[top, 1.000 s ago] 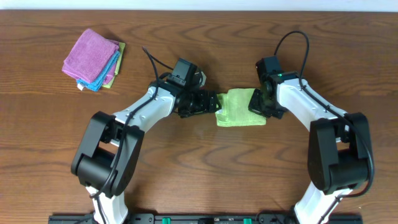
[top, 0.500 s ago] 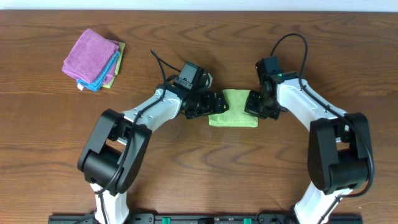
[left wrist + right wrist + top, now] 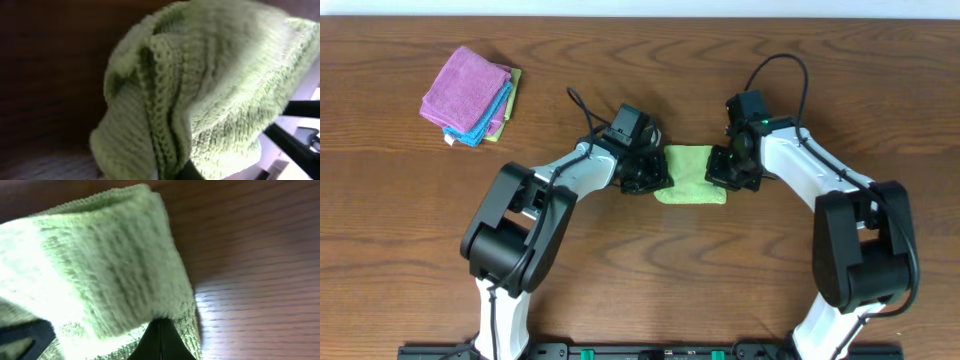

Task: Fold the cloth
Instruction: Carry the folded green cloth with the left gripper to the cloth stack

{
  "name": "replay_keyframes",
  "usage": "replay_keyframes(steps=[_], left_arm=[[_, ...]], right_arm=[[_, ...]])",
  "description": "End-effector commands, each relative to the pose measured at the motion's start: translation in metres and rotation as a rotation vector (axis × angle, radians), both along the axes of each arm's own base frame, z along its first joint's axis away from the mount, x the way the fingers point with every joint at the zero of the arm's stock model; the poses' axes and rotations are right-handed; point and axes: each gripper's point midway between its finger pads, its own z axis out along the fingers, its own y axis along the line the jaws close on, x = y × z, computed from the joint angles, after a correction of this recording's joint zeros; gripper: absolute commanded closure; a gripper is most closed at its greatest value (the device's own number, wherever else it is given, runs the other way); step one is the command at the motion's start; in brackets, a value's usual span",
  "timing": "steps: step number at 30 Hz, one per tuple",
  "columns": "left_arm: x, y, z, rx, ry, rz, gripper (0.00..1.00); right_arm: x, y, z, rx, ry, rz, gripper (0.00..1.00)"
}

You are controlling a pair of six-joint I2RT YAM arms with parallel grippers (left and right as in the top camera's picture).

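My left gripper will rise with the cloth next, move outward over the stack's purple top point(image 3: 466, 88), lower the cloth and let it go there, because the cloth is already folded small.
The lime-green cloth point(image 3: 690, 172) lies folded small on the wooden table between my two grippers. My left gripper point(image 3: 657, 176) is at its left edge and is shut on the cloth. In the left wrist view the bunched cloth point(image 3: 200, 75) fills the frame, its stitched hem running down into the left gripper point(image 3: 184, 171). At the cloth's right edge my right gripper point(image 3: 719, 172) is shut on the cloth. The right wrist view shows a folded layer of cloth point(image 3: 100, 255) arching up from the right gripper point(image 3: 160, 336), whose dark fingers point(image 3: 161, 345) are pressed together.
A stack of folded cloths point(image 3: 468, 95), purple on top with blue beneath, sits at the back left of the table point(image 3: 620, 280). Each wrist has a black cable looping above it.
My left gripper has gone from open to shut on the cloth's left edge. My right gripper and the cloth have shifted a little left, and the cloth looks narrower.
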Motion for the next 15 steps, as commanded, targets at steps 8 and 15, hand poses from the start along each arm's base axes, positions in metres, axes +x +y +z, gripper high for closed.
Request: replay_keyframes(steps=[8,15], left_arm=[[0.04,0.048,0.039,-0.099,-0.019,0.135,0.94],[0.106,0.151,0.214,-0.213,-0.438,0.367,0.94]], right_arm=[[0.019,-0.061,0.053,-0.072,-0.052,-0.041,0.99],[0.012,-0.091,0.094,-0.075,-0.119,-0.08,0.98]])
